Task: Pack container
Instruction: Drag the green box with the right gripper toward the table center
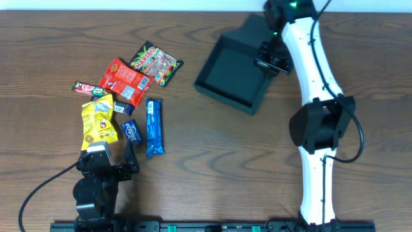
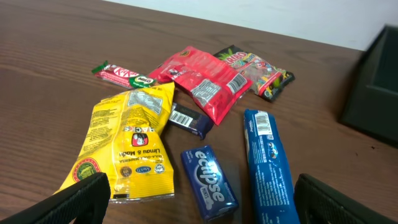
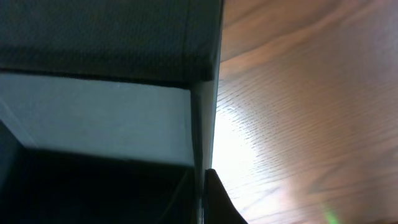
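The right gripper drags the container (image 1: pixel 233 69) back while turning next, toward the bare tabletop back of the gripper, and releases the container's side, since it stands crooked.
The dark container (image 1: pixel 233 69) stands open at the table's back centre, its flap lid (image 1: pixel 252 31) lying behind it. My right gripper (image 1: pixel 273 59) is shut on the container's right wall; in the right wrist view the thin wall (image 3: pixel 203 106) runs between the closed fingers (image 3: pixel 219 202). My left gripper (image 1: pixel 106 162) is open at the front left, just short of the snack pile. In its wrist view the wide-spread fingers (image 2: pixel 79 200) frame a blue Eclipse box (image 2: pixel 209 182) and a long blue bar (image 2: pixel 268 163).
The snack pile also holds a yellow packet (image 1: pixel 98 121), a red packet (image 1: pixel 125 82), a Haribo bag (image 1: pixel 156 63), a KitKat (image 1: pixel 90 88) and a small dark packet (image 1: pixel 123 108). The right arm (image 1: pixel 315 122) stretches along the table's right side.
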Tool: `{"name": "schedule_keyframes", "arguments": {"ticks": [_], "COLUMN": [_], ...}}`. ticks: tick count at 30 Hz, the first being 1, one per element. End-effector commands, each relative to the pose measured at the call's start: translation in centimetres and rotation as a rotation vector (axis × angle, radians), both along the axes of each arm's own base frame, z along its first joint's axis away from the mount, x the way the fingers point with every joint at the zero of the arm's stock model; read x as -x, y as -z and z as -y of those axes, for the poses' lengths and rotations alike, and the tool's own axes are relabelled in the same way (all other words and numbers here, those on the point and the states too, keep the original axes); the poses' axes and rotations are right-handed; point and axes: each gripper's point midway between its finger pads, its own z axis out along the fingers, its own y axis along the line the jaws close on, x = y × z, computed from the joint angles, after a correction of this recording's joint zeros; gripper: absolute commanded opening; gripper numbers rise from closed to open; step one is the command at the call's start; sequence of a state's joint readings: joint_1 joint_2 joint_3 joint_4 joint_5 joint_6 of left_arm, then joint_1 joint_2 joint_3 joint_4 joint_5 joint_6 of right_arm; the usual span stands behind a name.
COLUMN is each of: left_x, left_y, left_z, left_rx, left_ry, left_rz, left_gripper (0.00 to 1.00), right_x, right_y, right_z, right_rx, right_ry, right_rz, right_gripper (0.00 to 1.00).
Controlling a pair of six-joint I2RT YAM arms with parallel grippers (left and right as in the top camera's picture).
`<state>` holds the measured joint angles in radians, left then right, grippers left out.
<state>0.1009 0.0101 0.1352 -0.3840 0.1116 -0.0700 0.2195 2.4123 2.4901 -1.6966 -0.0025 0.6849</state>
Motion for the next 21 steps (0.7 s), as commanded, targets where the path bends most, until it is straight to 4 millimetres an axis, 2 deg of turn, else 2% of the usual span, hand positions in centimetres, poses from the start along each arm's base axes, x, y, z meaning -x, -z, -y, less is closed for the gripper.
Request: {"name": "schedule_keyframes", "arguments": {"ticks": [1,9,12,16,19,21], "left_x": [0.0,0.0,0.0,0.0,0.0,0.0], "left_y": [1.0,1.0,1.0,1.0,1.0,1.0], "left_z": [-0.1,-0.1,-0.1,-0.1,-0.1,-0.1], "left_rx": [-0.018,-0.018,-0.018,-0.018,-0.018,-0.018], "left_ry": [0.001,0.001,0.001,0.001,0.001,0.001], "left_rz": [-0.02,-0.02,-0.02,-0.02,-0.02,-0.02], "left_gripper": [0.95,0.95,0.95,0.95,0.95,0.95], "right_x": [-0.1,-0.1,0.1,0.4,1.1,1.3], "right_y": [-1.8,-1.8,-1.7,-1.5,-1.0,-0.5], "right_z": [0.9,0.7,-0.1,-0.5,-1.7,-1.0], "right_rx": [0.066,0.03,-0.019,-0.046,-0.159,-0.184], "right_ry": [-0.124,-0.427,-0.553,-0.617,-0.654,-0.631], "right_rz": [0.051,0.037,0.034,0.028,0.013,-0.008], "right_gripper": [0.01,0.01,0.01,0.01,0.01,0.01]}}
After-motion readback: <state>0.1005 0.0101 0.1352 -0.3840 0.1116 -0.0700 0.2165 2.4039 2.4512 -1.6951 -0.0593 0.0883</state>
